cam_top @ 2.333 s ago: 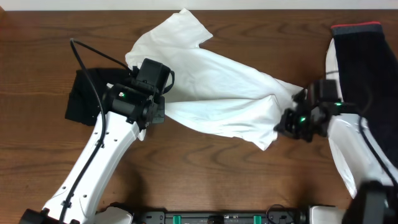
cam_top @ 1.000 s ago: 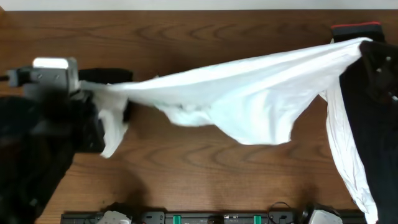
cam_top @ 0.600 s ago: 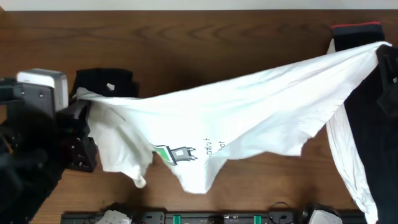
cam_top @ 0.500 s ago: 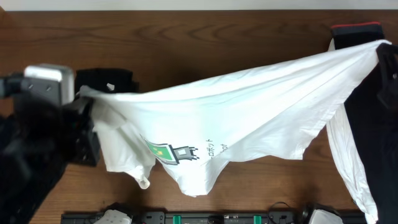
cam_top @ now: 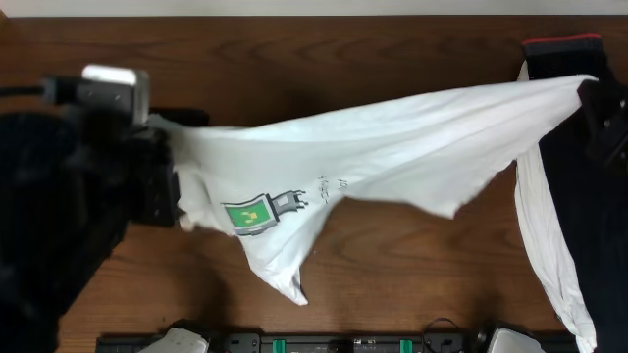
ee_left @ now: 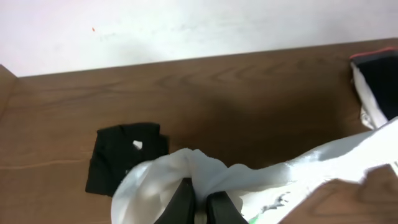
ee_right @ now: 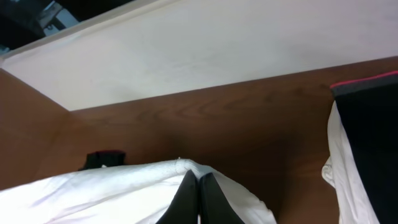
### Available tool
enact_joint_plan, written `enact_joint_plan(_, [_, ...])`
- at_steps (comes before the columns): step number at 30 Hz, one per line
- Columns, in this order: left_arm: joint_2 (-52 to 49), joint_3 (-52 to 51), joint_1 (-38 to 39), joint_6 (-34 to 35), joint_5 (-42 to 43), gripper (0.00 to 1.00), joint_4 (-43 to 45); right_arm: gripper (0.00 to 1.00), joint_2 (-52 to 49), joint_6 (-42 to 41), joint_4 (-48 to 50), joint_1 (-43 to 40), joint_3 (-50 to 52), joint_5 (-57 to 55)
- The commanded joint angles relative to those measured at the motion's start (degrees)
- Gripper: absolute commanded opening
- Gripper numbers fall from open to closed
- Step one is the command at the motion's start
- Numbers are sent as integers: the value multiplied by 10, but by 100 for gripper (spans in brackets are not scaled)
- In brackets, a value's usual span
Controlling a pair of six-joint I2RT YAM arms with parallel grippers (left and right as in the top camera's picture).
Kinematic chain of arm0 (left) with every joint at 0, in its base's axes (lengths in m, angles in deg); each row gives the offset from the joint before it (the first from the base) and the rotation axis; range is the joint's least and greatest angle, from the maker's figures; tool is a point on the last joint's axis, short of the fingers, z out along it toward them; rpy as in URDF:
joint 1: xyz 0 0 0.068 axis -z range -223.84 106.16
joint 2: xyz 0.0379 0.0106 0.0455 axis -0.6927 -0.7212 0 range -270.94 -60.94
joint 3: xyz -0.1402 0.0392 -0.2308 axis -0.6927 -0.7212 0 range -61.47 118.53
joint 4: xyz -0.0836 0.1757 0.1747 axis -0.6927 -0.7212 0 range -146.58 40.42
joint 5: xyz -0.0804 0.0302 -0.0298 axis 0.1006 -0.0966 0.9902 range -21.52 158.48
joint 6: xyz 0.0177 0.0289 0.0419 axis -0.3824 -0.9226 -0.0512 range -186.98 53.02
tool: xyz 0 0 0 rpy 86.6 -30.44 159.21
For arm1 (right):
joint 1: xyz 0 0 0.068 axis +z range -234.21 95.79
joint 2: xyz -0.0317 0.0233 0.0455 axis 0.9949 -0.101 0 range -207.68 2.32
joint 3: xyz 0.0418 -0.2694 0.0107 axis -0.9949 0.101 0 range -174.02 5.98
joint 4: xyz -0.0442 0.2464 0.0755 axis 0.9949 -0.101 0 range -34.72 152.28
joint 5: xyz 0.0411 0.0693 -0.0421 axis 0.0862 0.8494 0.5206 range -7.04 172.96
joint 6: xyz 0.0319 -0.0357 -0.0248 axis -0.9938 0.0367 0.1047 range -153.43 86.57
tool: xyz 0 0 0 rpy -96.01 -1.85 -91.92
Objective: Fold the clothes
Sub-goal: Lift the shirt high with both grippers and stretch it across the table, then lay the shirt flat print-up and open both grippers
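I should next carry the bunched fabric outward with my left gripper, lower it onto the bare wood before the white wall [cam_top: 257,76] [ee_left: 211,90] and let go.
The clothes in hand are a white T-shirt [cam_top: 392,147], lifted off the table and stretched between both arms. Its green-and-black logo [cam_top: 251,215] faces up, and a loose end [cam_top: 289,279] hangs toward the front edge. My left gripper [cam_top: 160,129] is shut on the shirt's left end; in the left wrist view the fingers [ee_left: 200,190] pinch bunched white cloth [ee_left: 186,168]. My right gripper [cam_top: 587,90] is shut on the right end, and the right wrist view shows a ribbed white edge [ee_right: 155,180] pinched at its tips [ee_right: 198,178].
A folded black garment [ee_left: 124,158] lies on the table at the left, under my left arm. At the right lies a black garment with a red band [cam_top: 561,43] and a white one [cam_top: 545,245]. The wooden table [cam_top: 392,294] meets a white wall at the back.
The stretched shirt has turned so that its logo shows and risen a lot. My left arm has risen a lot too. Both grips hold.
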State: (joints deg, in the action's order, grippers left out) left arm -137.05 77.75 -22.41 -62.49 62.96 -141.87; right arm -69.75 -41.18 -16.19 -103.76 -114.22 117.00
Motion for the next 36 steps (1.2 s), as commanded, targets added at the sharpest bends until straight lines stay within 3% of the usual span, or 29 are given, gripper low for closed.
enact_joint_plan(1, [36,12,-2,8,22,6,-45,1,35,16,-9,-4,-5,-10])
enact_joint_plan(10, [114,12,-2,38,51,6,-45,1,89,1,-54,-4,-5,-58])
enact_joint_plan(16, [89,12,-2,37,23,6,-45,1,87,-20,-65,-4,-5,-97])
enact_joint_plan(24, [-83,12,-3,29,-42,6,-22,1,1,-23,-61,-4,-5,-116])
enact_joint_plan(31, [-268,12,-8,-2,-61,6,58,1,-155,19,-30,23,-5,-104])
enact_joint_plan(36, [-388,12,-36,-18,-61,7,141,2,-284,38,44,54,-5,-101])
